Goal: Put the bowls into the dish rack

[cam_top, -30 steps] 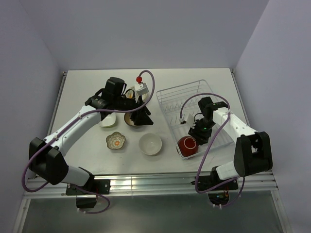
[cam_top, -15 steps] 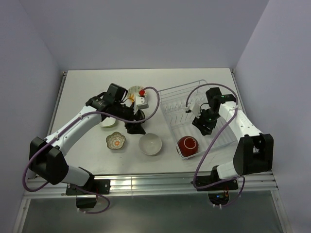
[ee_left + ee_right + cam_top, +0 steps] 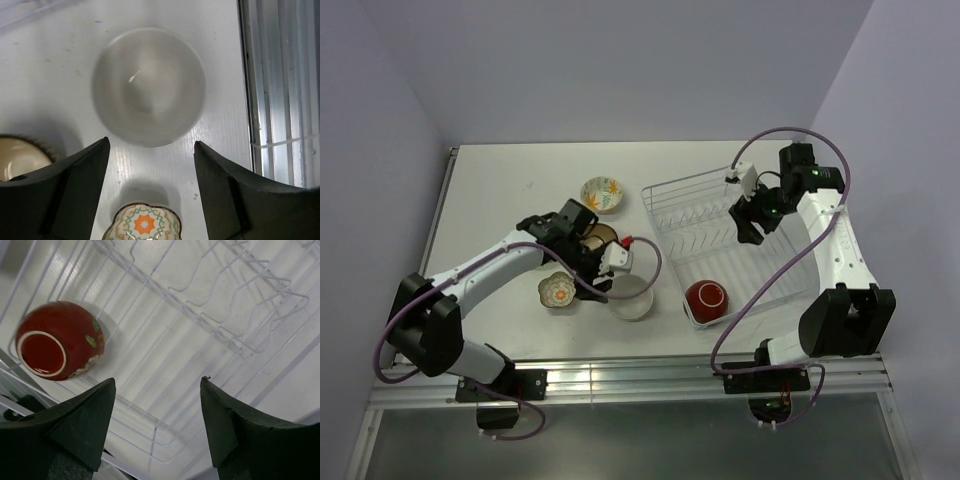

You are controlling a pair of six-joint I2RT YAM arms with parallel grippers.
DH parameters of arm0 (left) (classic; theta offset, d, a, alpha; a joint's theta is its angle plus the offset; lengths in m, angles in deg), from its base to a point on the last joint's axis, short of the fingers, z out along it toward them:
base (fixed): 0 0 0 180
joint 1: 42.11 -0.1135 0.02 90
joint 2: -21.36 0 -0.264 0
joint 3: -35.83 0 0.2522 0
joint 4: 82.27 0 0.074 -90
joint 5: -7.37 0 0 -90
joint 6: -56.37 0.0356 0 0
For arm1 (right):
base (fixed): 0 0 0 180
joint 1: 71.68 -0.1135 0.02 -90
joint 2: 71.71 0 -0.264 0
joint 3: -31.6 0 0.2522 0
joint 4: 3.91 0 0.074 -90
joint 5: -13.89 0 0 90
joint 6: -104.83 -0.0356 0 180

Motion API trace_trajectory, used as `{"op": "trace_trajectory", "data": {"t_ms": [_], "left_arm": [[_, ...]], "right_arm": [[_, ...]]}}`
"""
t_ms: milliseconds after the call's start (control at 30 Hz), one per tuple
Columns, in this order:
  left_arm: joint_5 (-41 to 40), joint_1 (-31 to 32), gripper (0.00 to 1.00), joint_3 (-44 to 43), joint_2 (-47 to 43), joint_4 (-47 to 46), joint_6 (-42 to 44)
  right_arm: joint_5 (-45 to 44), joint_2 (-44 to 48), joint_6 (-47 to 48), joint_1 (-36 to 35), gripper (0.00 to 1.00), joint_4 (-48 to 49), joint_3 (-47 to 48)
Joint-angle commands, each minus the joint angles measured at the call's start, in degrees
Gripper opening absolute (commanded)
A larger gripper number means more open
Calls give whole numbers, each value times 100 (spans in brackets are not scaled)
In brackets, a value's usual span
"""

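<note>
My left gripper lowers back toward the bar and turns to straddle the white-inside bowl's near rim (image 3: 620,317) (image 3: 197,116) next, since bare tabletop beside it leaves room for a finger.
The white wire dish rack (image 3: 672,195) stands at the right. The red bowl (image 3: 706,297) lies tipped in its near corner, also in the right wrist view (image 3: 57,340). My right gripper (image 3: 750,226) is open and empty, above the rack's far part (image 3: 218,335). My left gripper (image 3: 594,287) is open and empty, low between the flower-shaped patterned bowl (image 3: 558,290) and the white-inside bowl (image 3: 632,298). The left wrist view shows the white-inside bowl (image 3: 149,85) just ahead of the jaws and the patterned bowl (image 3: 142,222) under them. The dark brown bowl (image 3: 597,238) and cream flowered bowl (image 3: 602,193) sit behind. The white squarish bowl is hidden.
The table's front edge with a metal rail (image 3: 650,378) runs close to the white-inside bowl, seen also at the right of the left wrist view (image 3: 280,100). Purple cables loop off both wrists. Walls close the table on three sides.
My left gripper moved from the dark brown bowl toward the front, down between the patterned and white-inside bowls. My right gripper drew away from the red bowl to the rack's far right.
</note>
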Motion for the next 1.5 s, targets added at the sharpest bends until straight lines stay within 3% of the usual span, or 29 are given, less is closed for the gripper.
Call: {"op": "trace_trajectory", "data": {"t_ms": [0, 133, 200, 567, 967, 1100, 1200, 1467], "left_arm": [[-439, 536, 73, 452, -80, -199, 850], [-704, 1056, 73, 690, -10, -411, 1176], [-739, 1170, 73, 621, 226, -473, 1238], [-1134, 1504, 67, 523, 834, -675, 1449], [-1249, 1786, 28, 752, 764, -930, 1247], [-1206, 1839, 8, 787, 738, -904, 1028], [-1118, 1839, 1, 796, 632, -913, 809], [-827, 1856, 0, 690, -263, -1097, -79]], "right_arm": [[676, -36, -318, 162, 76, -385, 344], [879, -9, -459, 268, 77, -429, 362], [975, 69, -555, 321, 93, -430, 318], [1221, 298, -547, 365, 96, -421, 142], [1555, 562, -301, 435, 97, -368, -42], [1617, 571, -248, 444, 97, -447, 11], [1608, 597, -257, 444, 97, -430, 11], [1783, 650, -564, 444, 97, -368, 133]]}}
